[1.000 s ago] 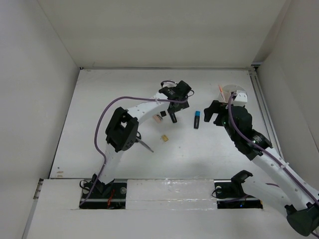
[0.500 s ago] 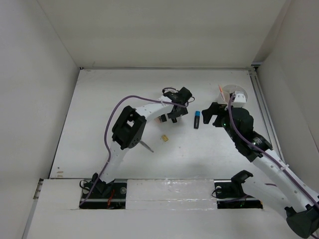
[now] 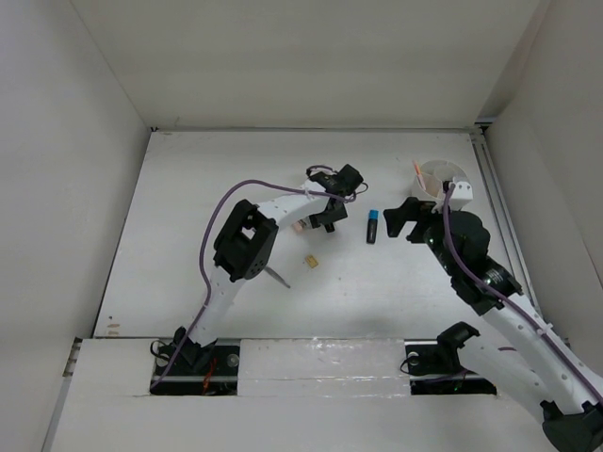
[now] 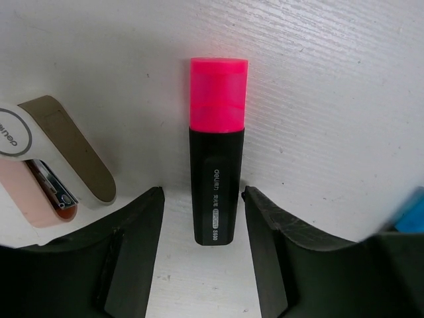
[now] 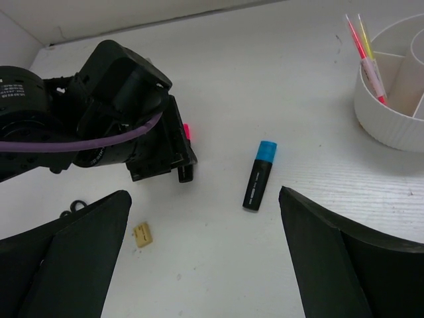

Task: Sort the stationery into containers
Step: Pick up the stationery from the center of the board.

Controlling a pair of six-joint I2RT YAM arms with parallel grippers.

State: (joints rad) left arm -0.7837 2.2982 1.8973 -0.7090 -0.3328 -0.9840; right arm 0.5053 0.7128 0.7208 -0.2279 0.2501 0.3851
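My right gripper moves to the left in the top view onto the marker's pink cap next, because my left gripper's fingers are only around the marker's black body.
A black marker with a pink cap point(image 4: 216, 165) lies on the table. My left gripper point(image 4: 202, 192) point(image 3: 327, 223) is lowered over it, its jaws open on either side of the black barrel with narrow gaps. A pinkish-and-white stapler point(image 4: 46, 159) point(image 3: 300, 224) lies just left of it. The blue-capped marker point(image 5: 260, 174) point(image 3: 372, 226) lies flat ahead of my right gripper point(image 5: 204, 195) point(image 3: 407, 217), which stands wide open and empty. A tan piece point(image 5: 143, 234) point(image 3: 310, 261) is nearby. Pink and yellow pens point(image 5: 363, 46) stand in the round white container point(image 5: 391, 122) point(image 3: 436, 172).
Scissors point(image 3: 274, 273) lie partly hidden under the left arm's elbow. White walls enclose the table at the back, left and right. The left arm's purple cable point(image 3: 212, 212) loops over the table's left half.
The left jaws have narrowed around the pink-capped marker after the gripper settled slightly down and left over it. The right gripper has shifted a little to the right, still wide open.
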